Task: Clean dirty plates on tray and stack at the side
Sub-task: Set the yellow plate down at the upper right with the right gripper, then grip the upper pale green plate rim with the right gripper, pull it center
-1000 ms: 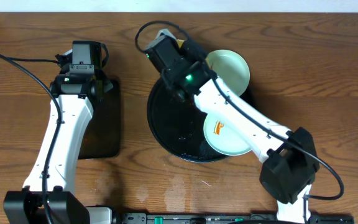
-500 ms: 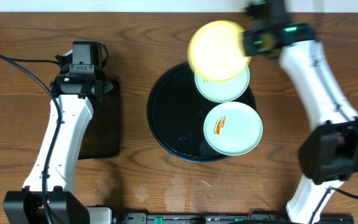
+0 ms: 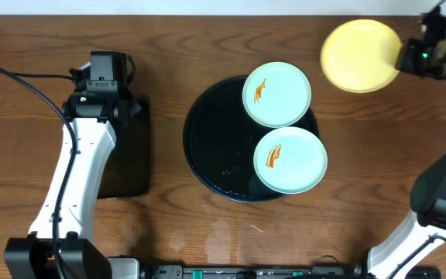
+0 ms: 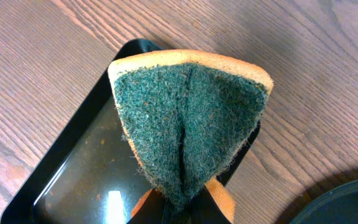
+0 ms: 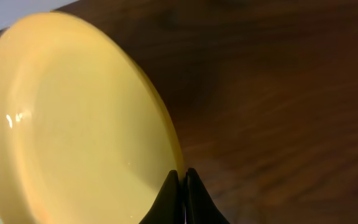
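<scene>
The yellow plate (image 3: 360,56) looks clean, so my right gripper needs to lower it onto the wood beside the round tray (image 3: 211,139).
The round black tray (image 3: 211,139) holds two mint-blue plates, one at the back (image 3: 277,94) and one at the front (image 3: 290,160), each with an orange smear. My right gripper (image 3: 406,59) is shut on the rim of the pale yellow plate (image 3: 360,56) and holds it above the table at the far right, off the tray. In the right wrist view the yellow plate (image 5: 73,118) looks clean, pinched at its edge by the fingers (image 5: 183,180). My left gripper (image 4: 180,208) is shut on a green and orange sponge (image 4: 188,118) above the rectangular tray.
A small rectangular black tray (image 3: 128,151) lies at the left under my left arm; it also shows in the left wrist view (image 4: 73,174), wet with a few specks. Bare wooden table (image 3: 378,132) lies right of the round tray.
My right gripper lifted the yellow plate off the back of the round tray and carried it right, past the tray's edge. The back mint-blue plate is now uncovered. The left arm has not moved.
</scene>
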`<state>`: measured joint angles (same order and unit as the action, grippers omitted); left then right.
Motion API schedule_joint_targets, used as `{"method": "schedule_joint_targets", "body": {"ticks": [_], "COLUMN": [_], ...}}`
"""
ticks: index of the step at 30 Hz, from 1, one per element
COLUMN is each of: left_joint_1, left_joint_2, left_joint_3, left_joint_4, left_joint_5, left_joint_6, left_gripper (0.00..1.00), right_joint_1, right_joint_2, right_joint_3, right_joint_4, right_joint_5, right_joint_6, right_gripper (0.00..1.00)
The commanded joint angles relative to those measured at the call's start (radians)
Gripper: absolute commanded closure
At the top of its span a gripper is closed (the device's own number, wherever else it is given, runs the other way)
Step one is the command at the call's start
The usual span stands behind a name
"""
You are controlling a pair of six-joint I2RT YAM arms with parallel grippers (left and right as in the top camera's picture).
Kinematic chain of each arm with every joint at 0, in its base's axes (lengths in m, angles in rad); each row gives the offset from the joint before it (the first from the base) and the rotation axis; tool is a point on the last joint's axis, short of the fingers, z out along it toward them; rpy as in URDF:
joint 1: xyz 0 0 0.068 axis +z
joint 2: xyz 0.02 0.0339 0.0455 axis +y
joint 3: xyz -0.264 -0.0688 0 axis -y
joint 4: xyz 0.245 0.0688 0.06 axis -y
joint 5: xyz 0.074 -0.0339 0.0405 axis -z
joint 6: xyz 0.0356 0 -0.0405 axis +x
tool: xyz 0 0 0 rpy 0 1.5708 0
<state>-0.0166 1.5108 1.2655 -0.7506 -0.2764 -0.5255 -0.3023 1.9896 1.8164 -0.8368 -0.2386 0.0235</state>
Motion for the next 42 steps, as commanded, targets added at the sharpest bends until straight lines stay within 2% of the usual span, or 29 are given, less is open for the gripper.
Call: {"method": "schedule_joint_targets", "body": {"ticks": [1, 5, 14, 15, 16, 17, 18, 19, 20, 24, 26, 30, 33, 37, 42], "left_joint_1": [0.005, 0.005, 0.005, 0.005, 0.005, 0.005, 0.005, 0.005, 0.005, 0.005, 0.005, 0.005, 0.005, 0.005, 0.005], "left_joint_2": [-0.002, -0.002, -0.002, -0.002, -0.002, -0.002, -0.002, -0.002, -0.002, -0.002, -0.002, -0.002, -0.002, -0.002, -0.002], "left_joint_3": [-0.002, -0.002, -0.002, -0.002, -0.002, -0.002, -0.002, -0.002, -0.002, -0.002, -0.002, -0.002, -0.002, -0.002, -0.002], "left_joint_4": [0.003, 0.000, -0.001, -0.001, -0.001, -0.002, -0.002, -0.002, -0.002, -0.002, -0.001, -0.001, -0.004, -0.005, -0.011], "left_joint_5": [-0.024, -0.024, -0.024, -0.024, -0.024, -0.024, -0.024, -0.024, -0.024, -0.024, -0.024, -0.024, -0.024, -0.024, -0.024], "left_joint_6": [-0.011, -0.011, -0.011, -0.011, -0.011, -0.011, -0.011, -0.011, -0.011, -0.011, -0.011, -0.011, -0.011, -0.011, -0.011], "left_gripper": [0.93, 0.93, 0.92, 0.93, 0.92, 0.92, 0.92, 0.92, 0.92, 0.93, 0.93, 0.92, 0.92, 0.92, 0.93], "right_joint_1": [-0.015, -0.020, -0.019, -0.019, -0.019, -0.017, -0.014, -0.010, -0.005, 0.024, 0.061, 0.193, 0.286, 0.397, 0.483], "right_joint_2": [0.039, 0.060, 0.085, 0.087, 0.087, 0.088, 0.088, 0.087, 0.086, 0.085, 0.085, 0.085, 0.085, 0.089, 0.091], "right_joint_3": [-0.060, -0.122, -0.275, -0.287, -0.295, -0.298, -0.299, -0.299, -0.298, -0.278, -0.261, -0.256, -0.256, -0.256, -0.256], "right_joint_4": [0.046, 0.110, 0.296, 0.309, 0.313, 0.311, 0.304, 0.300, 0.291, 0.255, 0.225, 0.195, 0.195, 0.200, 0.220], "right_joint_5": [0.075, 0.219, 0.222, 0.221, 0.217, 0.209, 0.198, 0.178, 0.145, -0.074, -0.182, -0.195, -0.137, 0.071, 0.216], "right_joint_6": [0.039, 0.179, 0.212, 0.219, 0.224, 0.224, 0.224, 0.223, 0.222, 0.132, 0.097, 0.070, 0.057, 0.076, 0.080], "right_gripper": [0.99, 0.99, 0.99, 0.94, 0.82, 0.57, 0.25, 0.09, 0.03, 0.01, 0.03, 0.10, 0.09, 0.07, 0.08]}}
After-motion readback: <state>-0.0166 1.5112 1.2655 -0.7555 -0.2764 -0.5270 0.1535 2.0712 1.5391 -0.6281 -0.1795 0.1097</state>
